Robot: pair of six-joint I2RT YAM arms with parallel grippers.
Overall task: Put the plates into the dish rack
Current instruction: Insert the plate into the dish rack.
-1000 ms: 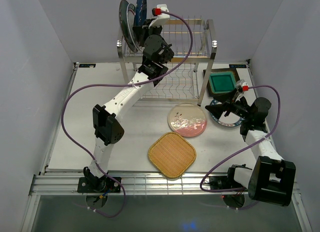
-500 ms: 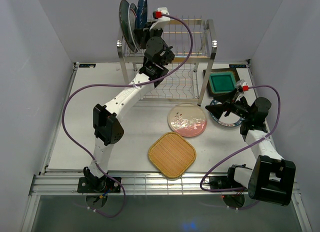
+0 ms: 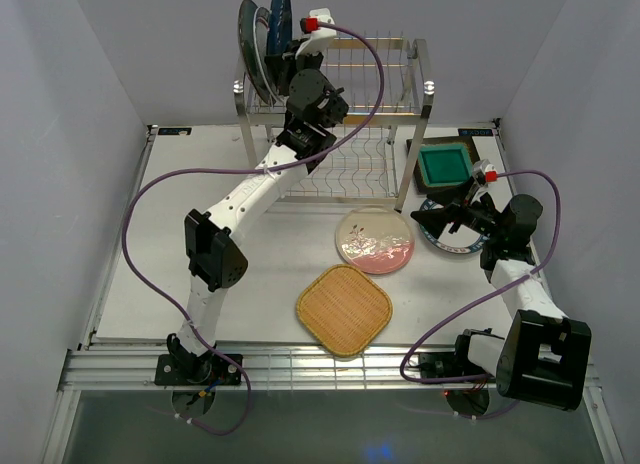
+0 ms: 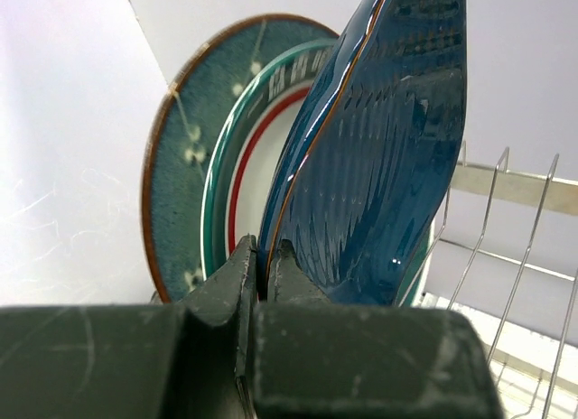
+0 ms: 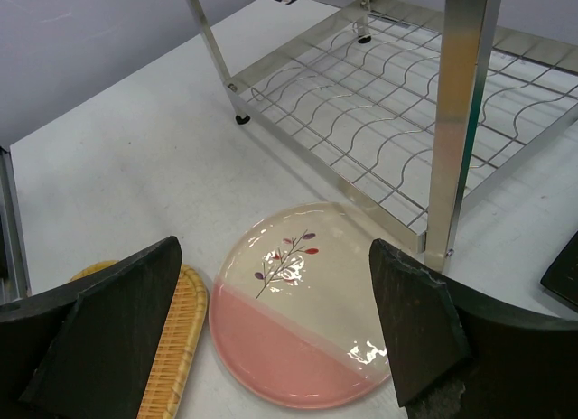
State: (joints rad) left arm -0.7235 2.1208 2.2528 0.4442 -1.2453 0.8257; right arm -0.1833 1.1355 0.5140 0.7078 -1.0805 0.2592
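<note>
The blue plate (image 4: 388,139) in my left gripper goes down into the rack wires (image 4: 435,267) beside the white plate next and is released there, since those wires stand empty.
My left gripper (image 3: 284,56) is shut on the lower edge of the dark blue leaf-shaped plate (image 3: 281,9) and holds it upright at the left end of the dish rack's (image 3: 421,94) top tier. In the left wrist view the blue plate (image 4: 388,139) stands beside a white plate with red and green rims (image 4: 239,175) and the dark teal speckled plate (image 4: 181,157). My right gripper (image 3: 436,220) is open and empty, low over the table. Between its fingers the right wrist view shows the pink-cream floral plate (image 5: 298,320).
The orange woven plate (image 3: 343,309) lies near the front. The green square plate (image 3: 444,165) lies right of the rack. A white blue-rimmed plate (image 3: 452,242) lies under my right arm. A rack post (image 5: 461,121) stands close to my right gripper.
The blue plate and my left gripper have shifted only slightly at the rack's top left. My right arm has not moved.
</note>
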